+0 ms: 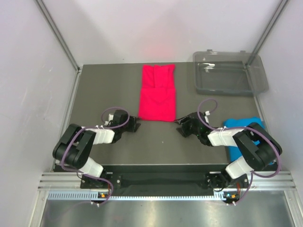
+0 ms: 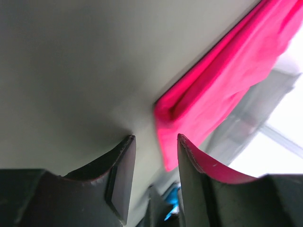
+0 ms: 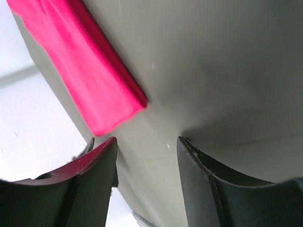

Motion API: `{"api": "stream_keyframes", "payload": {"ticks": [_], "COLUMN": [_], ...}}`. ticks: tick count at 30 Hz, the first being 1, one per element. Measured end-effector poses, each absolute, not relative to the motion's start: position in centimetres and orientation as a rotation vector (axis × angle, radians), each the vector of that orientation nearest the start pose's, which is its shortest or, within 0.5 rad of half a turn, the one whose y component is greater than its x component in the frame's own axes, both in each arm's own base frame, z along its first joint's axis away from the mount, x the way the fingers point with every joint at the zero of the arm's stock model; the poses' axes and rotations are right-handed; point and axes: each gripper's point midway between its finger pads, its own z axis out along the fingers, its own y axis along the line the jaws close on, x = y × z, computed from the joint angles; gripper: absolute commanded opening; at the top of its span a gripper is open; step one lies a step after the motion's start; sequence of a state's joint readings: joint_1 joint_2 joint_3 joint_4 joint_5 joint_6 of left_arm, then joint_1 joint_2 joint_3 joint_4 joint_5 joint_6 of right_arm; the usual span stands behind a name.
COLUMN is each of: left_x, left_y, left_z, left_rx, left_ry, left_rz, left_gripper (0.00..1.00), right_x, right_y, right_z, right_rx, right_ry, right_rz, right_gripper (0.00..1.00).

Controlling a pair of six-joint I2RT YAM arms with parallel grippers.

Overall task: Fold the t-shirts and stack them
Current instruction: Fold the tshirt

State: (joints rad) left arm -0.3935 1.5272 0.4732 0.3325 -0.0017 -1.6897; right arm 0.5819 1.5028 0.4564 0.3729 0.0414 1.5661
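Note:
The left gripper will move gently toward the crimson-pink t-shirt's near corner (image 1: 141, 117) (image 2: 164, 115) until its open fingers are on both sides of that corner, and then close, because the corner lies just beyond the fingers.
The crimson-pink t-shirt (image 1: 158, 92) lies folded into a narrow strip at the middle back of the table; it also shows in the left wrist view (image 2: 222, 90) and the right wrist view (image 3: 85, 80). The sky blue t-shirt (image 1: 242, 124) lies at the right edge, mostly under my right arm. My left gripper (image 1: 136, 126) sits low on the table just left of the pink shirt's near corner, open and empty (image 2: 155, 142). My right gripper (image 1: 181, 131) sits low just right of that shirt's near edge, open and empty (image 3: 147, 142).
A clear grey plastic tray (image 1: 230, 72) stands at the back right. White walls and metal frame posts enclose the table on three sides. The dark table surface (image 1: 104, 90) shows to the left of the pink shirt.

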Motion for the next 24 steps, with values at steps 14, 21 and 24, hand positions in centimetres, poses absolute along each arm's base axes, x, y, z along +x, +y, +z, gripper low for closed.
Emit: {"api": "stream_keyframes", "payload": {"ticks": [14,21,24], "left_x": [35.8,36.0,36.0], "left_y": [-17.6,-17.2,-17.2], "left_z": [3.4,3.3,3.3], "left_rx": [-1.607,-1.620,-1.622], "left_ry": [1.842,1.832,1.831], "left_rz": [-1.055,-1.052,-1.057], "left_gripper": [0.44,0.41,0.41], "right_x": [32.0,32.5,32.5], "right_y": [23.9,24.3,24.5], "right_z": [3.7,3.5,3.3], "right_rx": [1.373,1.412,1.418], "right_ry": [2.080,2.079,2.077], "right_rz": [0.939,0.907,0.908], "right_gripper": [0.53,0.49,0.47]}}
